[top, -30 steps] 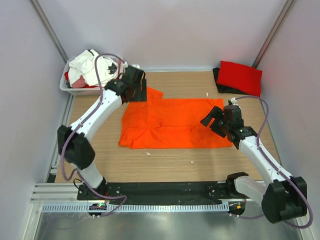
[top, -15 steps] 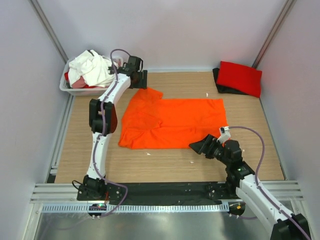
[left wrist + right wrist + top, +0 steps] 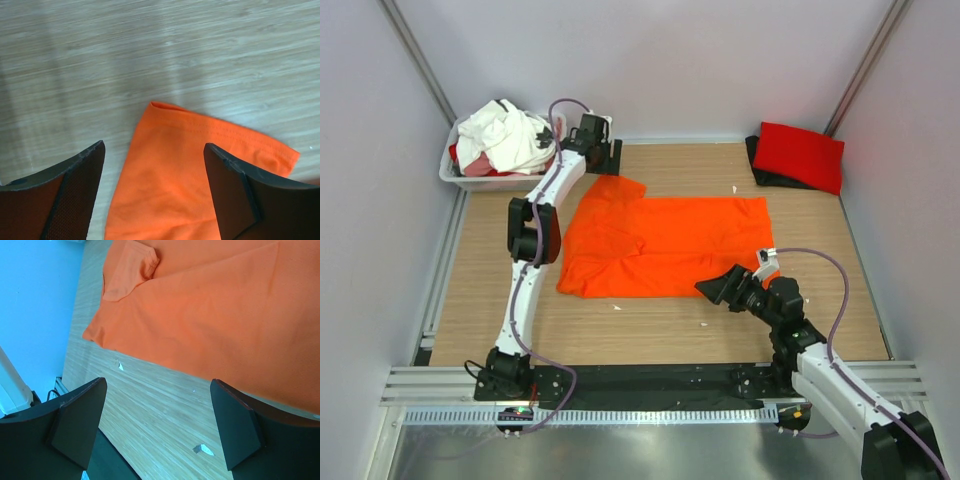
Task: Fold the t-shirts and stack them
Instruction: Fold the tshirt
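The left gripper lowers straight to the far corner of the orange sleeve next, since that folded corner lines up with the gap between its fingers.
A bright orange t-shirt lies spread flat mid-table. My left gripper hovers over its far-left sleeve, open, with nothing between the fingers. My right gripper is low by the shirt's near right edge, over bare wood, open and empty; the shirt lies just beyond its fingertips. A folded red t-shirt rests on a black one at the back right. White t-shirts are heaped in the tub.
The white plastic tub stands at the back left corner beside the left gripper. Small white scraps lie on the wood near the right gripper. Walls enclose the table on three sides.
The right arm has pulled back from the shirt's right edge to its near edge, jaws widening. The left arm has reached further back, over the sleeve's far end.
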You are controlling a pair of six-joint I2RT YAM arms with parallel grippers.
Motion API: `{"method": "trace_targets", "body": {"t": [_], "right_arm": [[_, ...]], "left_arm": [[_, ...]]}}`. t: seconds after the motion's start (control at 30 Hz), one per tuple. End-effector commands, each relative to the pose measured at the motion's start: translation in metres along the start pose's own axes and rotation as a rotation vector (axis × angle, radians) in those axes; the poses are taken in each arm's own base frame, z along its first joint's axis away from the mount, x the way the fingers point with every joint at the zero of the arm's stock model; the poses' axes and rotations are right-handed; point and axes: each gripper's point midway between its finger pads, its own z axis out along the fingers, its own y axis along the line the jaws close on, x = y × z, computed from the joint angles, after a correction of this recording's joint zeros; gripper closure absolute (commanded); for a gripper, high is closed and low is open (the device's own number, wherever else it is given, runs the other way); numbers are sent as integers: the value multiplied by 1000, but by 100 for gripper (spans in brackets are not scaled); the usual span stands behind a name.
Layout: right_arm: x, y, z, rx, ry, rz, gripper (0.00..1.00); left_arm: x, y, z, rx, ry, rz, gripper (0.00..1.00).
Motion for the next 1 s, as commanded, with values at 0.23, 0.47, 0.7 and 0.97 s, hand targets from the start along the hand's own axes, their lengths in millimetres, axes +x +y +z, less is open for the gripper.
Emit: {"method": "trace_targets", "body": {"t": [0.23,0.47,0.7,0.97], "right_arm": [[-5,8,1,-59,-36,-37,9],[-2,6,4,-53,-16,-31,9],[-3,6,5,-51,-20,-31,9],[-4,5,5,-47,-23,-30,9]], "left_arm": [[-11,1,35,80,-76,-42,21],[-7,-9,46,143,-85,-87,40],[-10,-26,36,243,-83,-85,77],[-28,-29,-5,251,-102,-92,100]]}}
